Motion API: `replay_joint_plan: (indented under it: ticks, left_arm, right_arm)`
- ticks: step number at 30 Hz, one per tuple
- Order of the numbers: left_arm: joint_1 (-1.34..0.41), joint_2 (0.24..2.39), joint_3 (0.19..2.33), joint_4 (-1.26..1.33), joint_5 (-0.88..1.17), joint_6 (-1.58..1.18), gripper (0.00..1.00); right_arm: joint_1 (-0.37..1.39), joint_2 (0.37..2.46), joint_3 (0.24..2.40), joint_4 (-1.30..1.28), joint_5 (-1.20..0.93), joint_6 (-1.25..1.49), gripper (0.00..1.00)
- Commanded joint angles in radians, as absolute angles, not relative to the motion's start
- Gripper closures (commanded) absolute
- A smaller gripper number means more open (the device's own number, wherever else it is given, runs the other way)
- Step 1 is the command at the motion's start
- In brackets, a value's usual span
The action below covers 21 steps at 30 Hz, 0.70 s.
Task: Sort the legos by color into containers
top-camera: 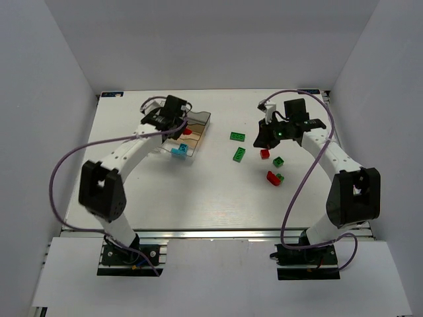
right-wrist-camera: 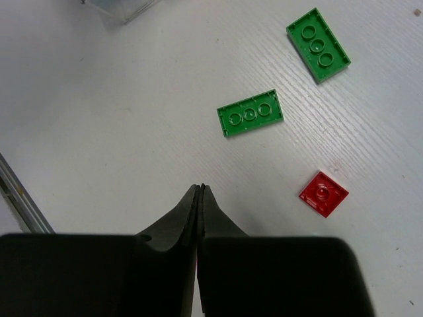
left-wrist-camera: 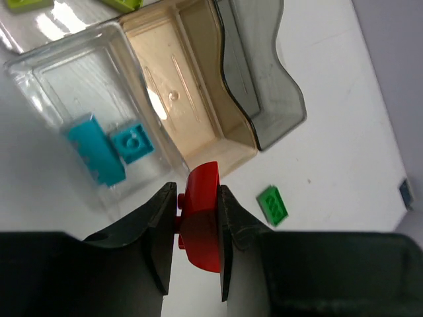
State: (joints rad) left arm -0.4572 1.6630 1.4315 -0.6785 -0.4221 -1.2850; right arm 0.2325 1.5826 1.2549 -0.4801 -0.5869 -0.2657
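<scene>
I need to move my left gripper toward the yellow-green bricks and down next, over the bottom of the tray's empty amber section that stretches below it that way, and let go of the red brick.
My left gripper (left-wrist-camera: 198, 188) is shut on a red brick (left-wrist-camera: 201, 224) and holds it just above the near edge of the clear tray (left-wrist-camera: 192, 99), over its amber middle compartment. Two light blue bricks (left-wrist-camera: 99, 148) lie in the clear compartment beside it. In the top view the left gripper (top-camera: 182, 129) is over the tray (top-camera: 206, 122). My right gripper (right-wrist-camera: 200, 191) is shut and empty above the table (top-camera: 264, 140). Two green plates (right-wrist-camera: 250, 113) and a small red square brick (right-wrist-camera: 323, 193) lie ahead of it.
More loose bricks lie right of the tray: green ones (top-camera: 237, 137), (top-camera: 239, 154), (top-camera: 279, 161), and red ones (top-camera: 265, 154), (top-camera: 271, 177). Yellow-green bricks (left-wrist-camera: 125, 3) show at the top edge of the left wrist view. White walls enclose the table.
</scene>
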Motion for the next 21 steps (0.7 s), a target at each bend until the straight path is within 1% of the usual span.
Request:
replay_joint_plan:
  ticks: [1,2,3,5,6,7,9,11,13,16,17,19,20,21]
  left_arm:
    - [-0.440,1.813,1.596,-0.698,-0.502,-1.197,1.00]
    - [-0.430,1.845,1.632,-0.701,-0.509,-1.192,1.00]
    - [-0.430,1.874,1.667,-0.719,-0.514,-1.184,1.00]
    - [-0.419,1.961,1.773,-0.761,-0.528,-1.181,1.00]
    - [-0.419,1.988,1.804,-0.806,-0.532,-1.181,1.00]
    - [-0.410,2.008,1.830,-0.825,-0.537,-1.181,1.00]
    - [-0.400,2.052,1.868,-0.845,-0.538,-1.178,0.95]
    - [-0.391,2.077,1.876,-0.838,-0.538,-1.175,0.85]
    - [-0.382,2.091,1.879,-0.833,-0.522,-1.163,0.73]
    - [-0.373,2.103,1.896,-0.856,-0.500,-1.163,0.57]
    - [-0.373,2.100,1.893,-0.859,-0.496,-1.163,0.49]
    - [-0.373,2.077,1.865,-0.842,-0.476,-1.151,0.43]
    - [-0.373,2.066,1.853,-0.827,-0.469,-1.149,0.39]
    - [-0.373,2.039,1.826,-0.815,-0.460,-1.137,0.37]
  right_arm:
    - [0.219,1.525,1.253,-0.503,-0.629,-0.322,0.98]
    - [0.216,1.517,1.249,-0.505,-0.626,-0.327,0.93]
    - [0.215,1.510,1.246,-0.503,-0.623,-0.331,0.81]
    - [0.204,1.488,1.230,-0.502,-0.614,-0.342,0.67]
    - [0.201,1.480,1.224,-0.502,-0.612,-0.345,0.52]
    - [0.196,1.465,1.212,-0.499,-0.604,-0.347,0.46]
    - [0.189,1.451,1.197,-0.489,-0.603,-0.348,0.37]
    - [0.178,1.448,1.181,-0.486,-0.600,-0.351,0.35]
    - [0.176,1.456,1.174,-0.485,-0.591,-0.351,0.25]
    - [0.173,1.491,1.190,-0.483,-0.558,-0.348,0.20]
    - [0.173,1.505,1.196,-0.477,-0.543,-0.345,0.17]
    - [0.173,1.567,1.213,-0.472,-0.488,-0.347,0.11]
    - [0.179,1.595,1.256,-0.489,-0.460,-0.350,0.11]
    - [0.179,1.664,1.284,-0.514,-0.421,-0.354,0.11]
